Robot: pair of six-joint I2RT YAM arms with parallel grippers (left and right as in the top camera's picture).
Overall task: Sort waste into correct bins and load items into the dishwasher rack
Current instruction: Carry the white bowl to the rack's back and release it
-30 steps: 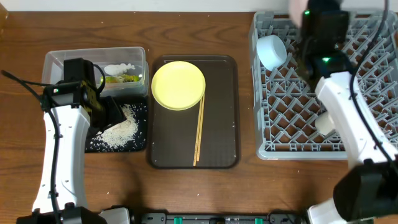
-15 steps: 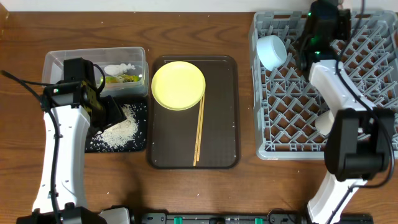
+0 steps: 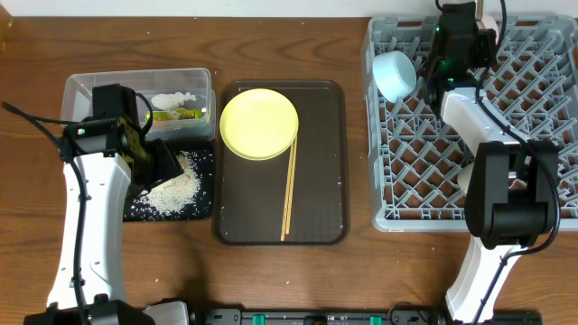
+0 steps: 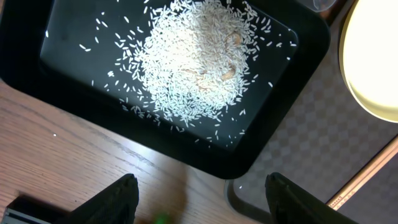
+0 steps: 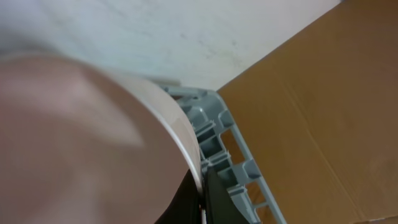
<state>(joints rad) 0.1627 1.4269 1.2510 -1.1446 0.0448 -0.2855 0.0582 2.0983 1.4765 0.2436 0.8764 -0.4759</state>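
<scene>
My right gripper lowers next to the empty slots by the light blue bowl, above it and to its right in the overhead view, releasing the rim of the pale pink bowl.
My right gripper (image 5: 202, 194) is shut on the rim of the pale pink bowl (image 5: 81, 137), at the far edge of the grey dishwasher rack (image 3: 533, 117); the rack also shows in the right wrist view (image 5: 217, 134). In the overhead view the arm hides this bowl. A light blue bowl (image 3: 395, 74) lies in the rack's far left. A small cup (image 3: 470, 177) shows beside the right arm. My left gripper (image 4: 202, 193) is open and empty over the black tray's (image 4: 292, 81) near edge, where rice (image 4: 193, 68) is piled. The yellow plate (image 3: 259, 124) and chopsticks (image 3: 289, 190) lie on the brown tray (image 3: 321, 181).
The clear tub (image 3: 81, 90) behind the black tray (image 3: 135, 212) holds a white tissue (image 3: 173, 97) and a green-and-yellow wrapper (image 3: 178, 114). A cardboard surface (image 5: 323, 93) stands beyond the rack's right edge.
My right arm has swung to the rack's far edge and settled there, shifting slightly left. The left arm has not moved.
</scene>
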